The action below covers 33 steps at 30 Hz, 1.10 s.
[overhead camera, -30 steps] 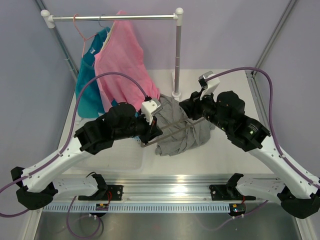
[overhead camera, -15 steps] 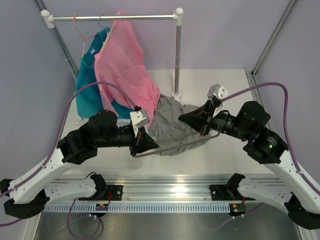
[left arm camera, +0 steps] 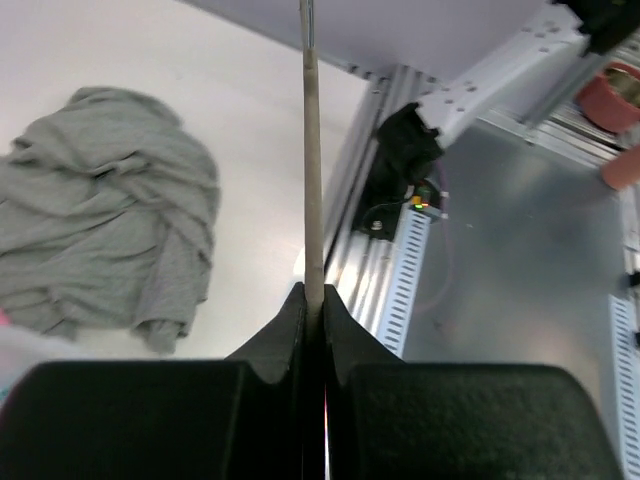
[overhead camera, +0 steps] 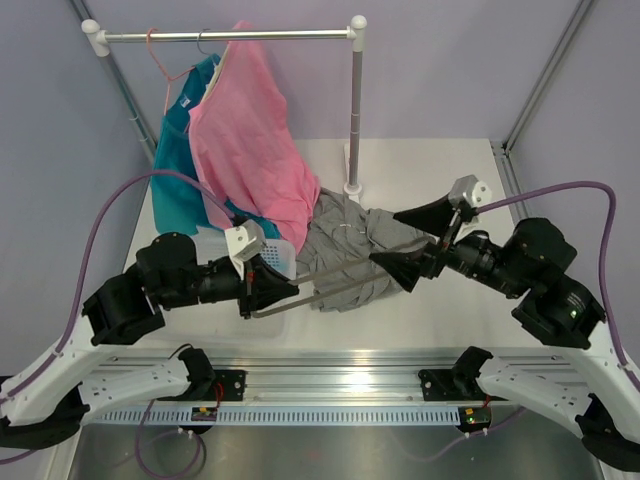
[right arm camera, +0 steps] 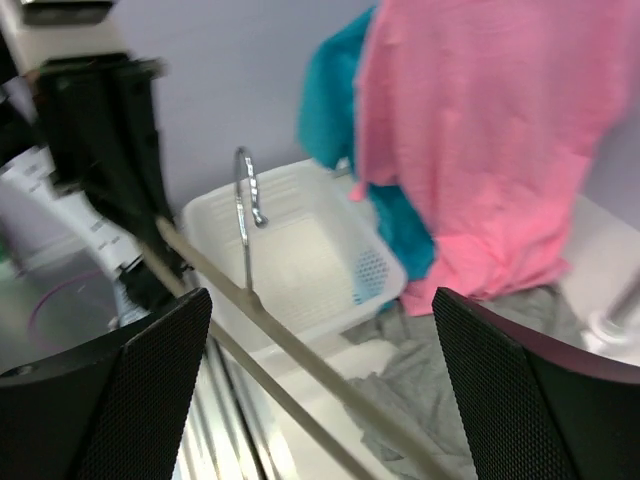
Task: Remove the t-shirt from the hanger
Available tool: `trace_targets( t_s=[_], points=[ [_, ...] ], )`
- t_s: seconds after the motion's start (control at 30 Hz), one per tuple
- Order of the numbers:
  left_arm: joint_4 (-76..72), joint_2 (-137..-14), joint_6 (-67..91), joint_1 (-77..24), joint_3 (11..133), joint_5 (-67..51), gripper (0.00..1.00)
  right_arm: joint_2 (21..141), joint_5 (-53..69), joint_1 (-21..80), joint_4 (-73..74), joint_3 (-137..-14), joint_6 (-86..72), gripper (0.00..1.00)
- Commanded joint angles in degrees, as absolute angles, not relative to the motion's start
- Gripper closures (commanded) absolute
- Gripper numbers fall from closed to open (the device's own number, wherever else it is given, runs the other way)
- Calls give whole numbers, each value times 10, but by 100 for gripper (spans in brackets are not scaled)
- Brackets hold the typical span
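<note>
The t-shirt is off the hanger [overhead camera: 300,300]. My left gripper needs to swing up and outward next to release it on the bar's empty part [overhead camera: 304,35] by the pink garment.
The grey t-shirt [overhead camera: 350,245] lies crumpled on the table in the top view, and off to the left in the left wrist view [left arm camera: 100,200]. The thin greyish-brown hanger [overhead camera: 300,300] stretches high above it, from left to right. My left gripper [overhead camera: 285,290] is shut on the hanger's left end, its rod [left arm camera: 312,180] clamped between the jaws [left arm camera: 312,300]. My right gripper [overhead camera: 408,240] is open wide at the hanger's right end, not gripping it. Its wrist view shows the hanger bars [right arm camera: 290,350] and silver hook [right arm camera: 245,200] passing ahead of the spread jaws [right arm camera: 320,400], grey fabric [right arm camera: 430,400] beneath.
A pink garment [overhead camera: 245,140] and a teal garment [overhead camera: 180,170] hang from the rail [overhead camera: 230,36] at the back left. The rack's post [overhead camera: 355,110] stands behind the t-shirt. A white basket [overhead camera: 283,262] sits under the hanging clothes, beside my left arm.
My left arm has drawn back to the left with the hanger. My right gripper has pulled back to the right and opened, letting go of the hanger's right end.
</note>
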State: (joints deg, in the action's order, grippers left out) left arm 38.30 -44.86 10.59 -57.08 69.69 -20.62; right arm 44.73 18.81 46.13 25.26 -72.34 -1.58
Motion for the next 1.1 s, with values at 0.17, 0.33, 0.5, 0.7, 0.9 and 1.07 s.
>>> trace_targets(
  t_s=[0.17,0.33,0.5,0.7,0.9,1.07],
  points=[
    [444,-491,153,-569,693,121,100,397,-146,460,287,-777,-119,0],
    [467,-557,167,-569,746,252,100,355,-141,461,317,-773,-135,1],
    [497,-683,158,-568,884,400,100,309,-138,460,326,-746,-141,1],
    [517,-801,99,-537,1064,457,100,290,-134,460,378,-734,-141,1],
    [512,-899,67,-467,1219,423,100,259,-111,460,372,-711,-152,1],
    [459,-954,26,-430,1279,379,100,260,-101,460,386,-716,-175,1]
  ],
)
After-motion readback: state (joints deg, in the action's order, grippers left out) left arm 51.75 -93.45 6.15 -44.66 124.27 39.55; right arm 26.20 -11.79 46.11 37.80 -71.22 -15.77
